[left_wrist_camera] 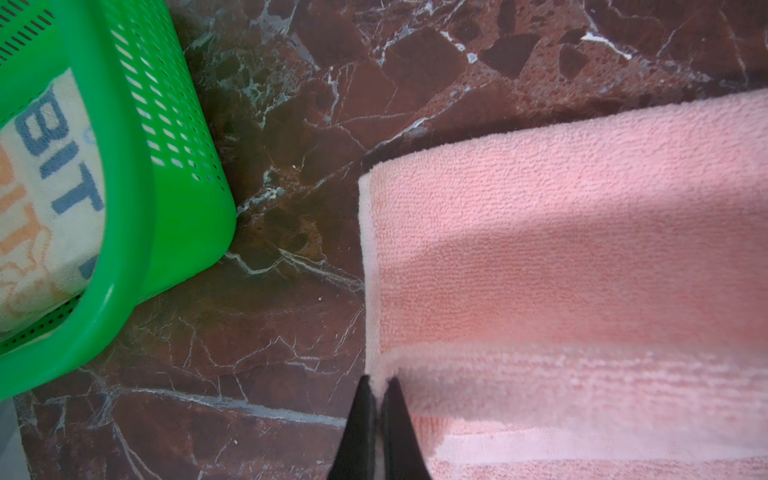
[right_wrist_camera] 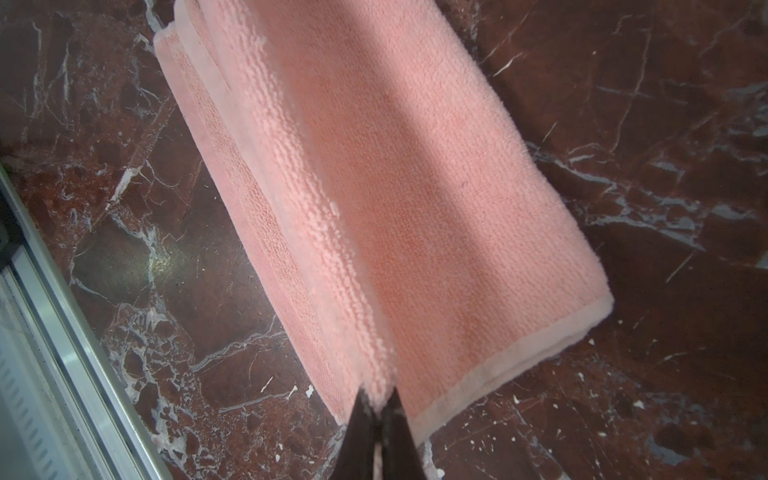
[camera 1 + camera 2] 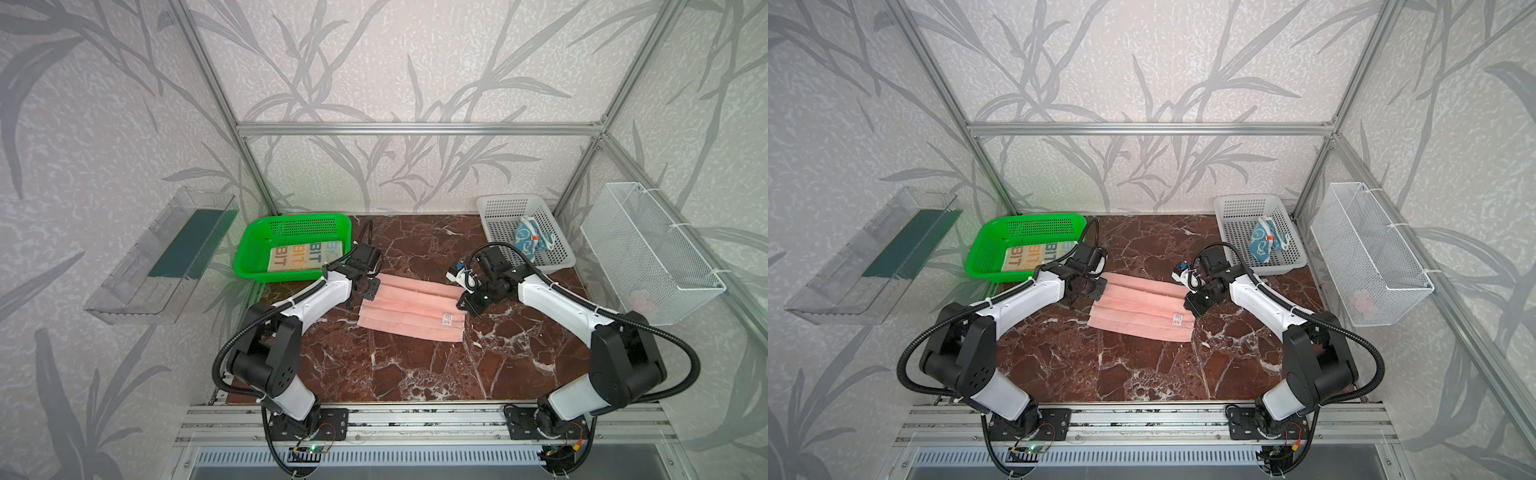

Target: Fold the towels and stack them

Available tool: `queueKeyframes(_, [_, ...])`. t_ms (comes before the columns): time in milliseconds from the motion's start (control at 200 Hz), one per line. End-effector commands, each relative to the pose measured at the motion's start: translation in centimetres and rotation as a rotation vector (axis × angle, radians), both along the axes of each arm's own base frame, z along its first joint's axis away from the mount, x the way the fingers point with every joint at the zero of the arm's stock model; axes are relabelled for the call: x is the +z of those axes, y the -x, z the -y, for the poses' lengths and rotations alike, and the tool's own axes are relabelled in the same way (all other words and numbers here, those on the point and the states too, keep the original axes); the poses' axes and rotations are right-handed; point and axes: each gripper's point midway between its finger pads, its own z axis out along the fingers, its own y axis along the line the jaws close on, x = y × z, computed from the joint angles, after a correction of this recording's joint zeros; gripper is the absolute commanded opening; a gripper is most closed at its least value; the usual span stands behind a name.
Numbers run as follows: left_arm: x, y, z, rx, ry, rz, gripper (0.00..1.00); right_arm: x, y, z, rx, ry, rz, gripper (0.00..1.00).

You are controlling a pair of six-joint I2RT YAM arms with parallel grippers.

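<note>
My left gripper moves back and down to the pink towel's near corner (image 3: 368,318) next and releases the towel's edge there, since that corner lies uncovered back of and below it.
The pink towel (image 3: 411,309) (image 3: 1142,309) lies partly folded on the marble table, a fold raised across its middle. My left gripper (image 1: 379,384) (image 3: 369,291) is shut on the towel's left edge (image 1: 561,249). At the towel's right end (image 2: 407,199) my right gripper (image 2: 377,395) (image 3: 467,303) is shut on a pinched edge. The cream towel with BIT letters (image 3: 305,254) (image 3: 1038,254) (image 1: 45,199) lies flat in the green basket (image 3: 249,253) (image 1: 166,174). A crumpled teal towel (image 3: 530,241) (image 3: 1266,241) sits in the white basket (image 3: 498,216).
A white wire basket (image 3: 648,257) hangs on the right wall and a clear plastic tray (image 3: 158,257) on the left wall. Aluminium frame posts stand at the back corners. A metal rail (image 2: 62,316) runs along the table's front edge.
</note>
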Motion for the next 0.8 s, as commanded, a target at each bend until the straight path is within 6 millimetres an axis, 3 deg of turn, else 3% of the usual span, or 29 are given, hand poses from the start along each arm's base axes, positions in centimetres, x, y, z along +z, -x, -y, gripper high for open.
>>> queueKeyframes(0, [1.0, 0.1, -0.3, 0.018, -0.007, 0.041, 0.0, -1.7, 1.4, 0.8, 0.0, 0.063, -0.068, 0.0])
queueKeyframes(240, [0.7, 0.8, -0.6, 0.039, -0.034, 0.039, 0.0, -2.5, 2.7, 0.9, 0.015, 0.095, -0.095, 0.0])
queueKeyframes(515, [1.4, 1.6, -0.8, 0.053, -0.018, 0.068, 0.0, -1.5, 3.5, 0.8, 0.007, 0.081, -0.072, 0.0])
queueKeyframes(795, [-0.5, 2.7, -0.7, 0.048, -0.026, 0.028, 0.0, -3.3, 5.0, 0.5, 0.029, 0.122, -0.128, 0.0])
